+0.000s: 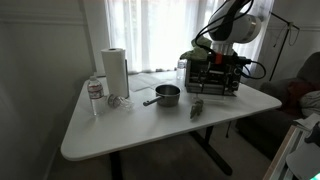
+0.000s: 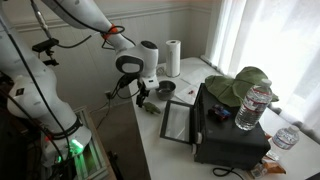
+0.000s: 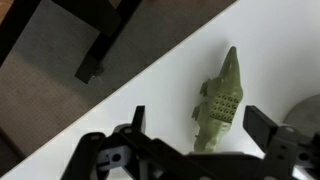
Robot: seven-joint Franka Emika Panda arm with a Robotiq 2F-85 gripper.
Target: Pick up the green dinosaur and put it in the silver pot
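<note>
To get around the green dinosaur's studded body, clear of the dinosaur's pointed tip, my open gripper will lower first, one finger on each side.
The green dinosaur (image 3: 220, 100) lies on the white table (image 3: 120, 100), seen from above in the wrist view, with its studded back showing. It also shows in both exterior views (image 1: 197, 108) (image 2: 150, 105). My gripper (image 3: 198, 125) is open and empty, hovering above the dinosaur with one finger on each side and not touching it; an exterior view shows it just above the toy (image 2: 145, 90). The silver pot (image 1: 167, 95) stands upright beside the dinosaur with its handle pointing to the paper towel side. Its rim is at the wrist view's right edge (image 3: 306, 112).
A boxy toaster oven (image 1: 212, 75) stands behind the dinosaur, with a pale green floppy lump (image 2: 240, 85) and a water bottle (image 2: 255, 105) on top. A paper towel roll (image 1: 115, 72) and another bottle (image 1: 95, 92) stand at the far end. The table edge runs close by (image 3: 90, 115).
</note>
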